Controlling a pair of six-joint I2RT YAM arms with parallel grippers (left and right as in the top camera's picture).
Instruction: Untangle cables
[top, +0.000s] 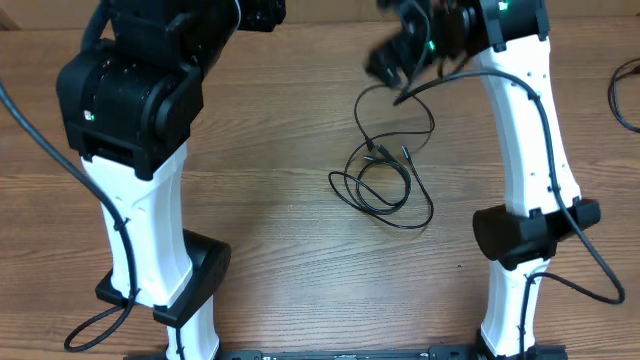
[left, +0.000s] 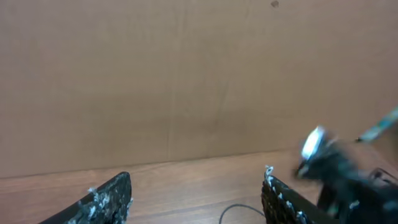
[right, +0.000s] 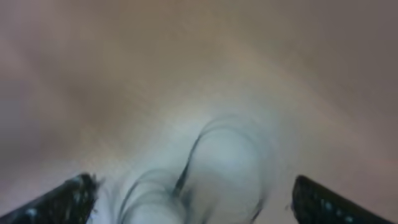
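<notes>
I will next lower my right gripper and move it back past the plug ends onto the near coil of cable, because the loops overlap most there.
The cables are thin black cords lying in loose overlapping loops on the wooden table, with small plug ends near the middle and one strand running up toward the right gripper. My right gripper is blurred, just above the top of that strand. Its wrist view is heavily blurred: the jaws are wide apart, with smeared dark cable strands between them, and nothing is gripped. My left gripper is open and empty above the table, and a bit of cable shows between its fingers.
The two white arm bases stand at the front left and front right. A thicker black arm cable runs along the right arm, and a loose cable lies on the table at the right edge. The right gripper shows blurred in the left wrist view.
</notes>
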